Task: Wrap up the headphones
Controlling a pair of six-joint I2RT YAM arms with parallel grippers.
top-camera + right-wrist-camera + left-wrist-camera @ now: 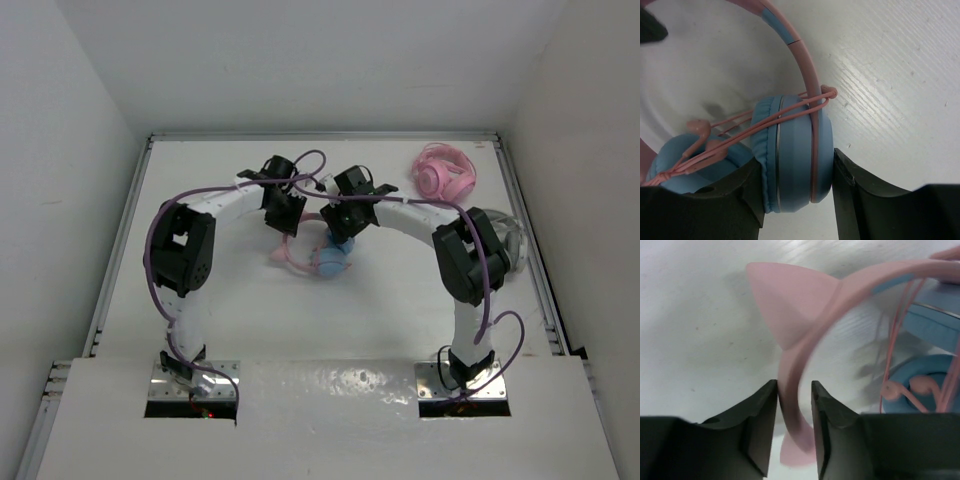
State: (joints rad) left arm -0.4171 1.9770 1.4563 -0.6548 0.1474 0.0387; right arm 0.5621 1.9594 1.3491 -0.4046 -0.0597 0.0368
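Bare tabletop lies outward of my right gripper and right in the top view, beside the all-pink pair, so I need to carry the light blue ear cup there and release it.
The headphones (330, 258) lie mid-table between both grippers, with light blue ear cups and a pink headband. In the left wrist view the pink headband (810, 335) with its cat ear (785, 300) runs down between my left gripper's (794, 390) fingers. It rests against the left finger and a small gap shows at the right one. In the right wrist view my right gripper (797, 175) is shut on one blue ear cup (797, 150), both fingers against its sides. The thin pink cable (785, 114) crosses that cup to the second cup (685, 160).
An all-pink pair of headphones (445, 170) lies at the back right. A white-grey pair (512, 235) sits by the right arm's elbow, partly hidden. Raised rails (118, 260) border the table on the left, right and far sides.
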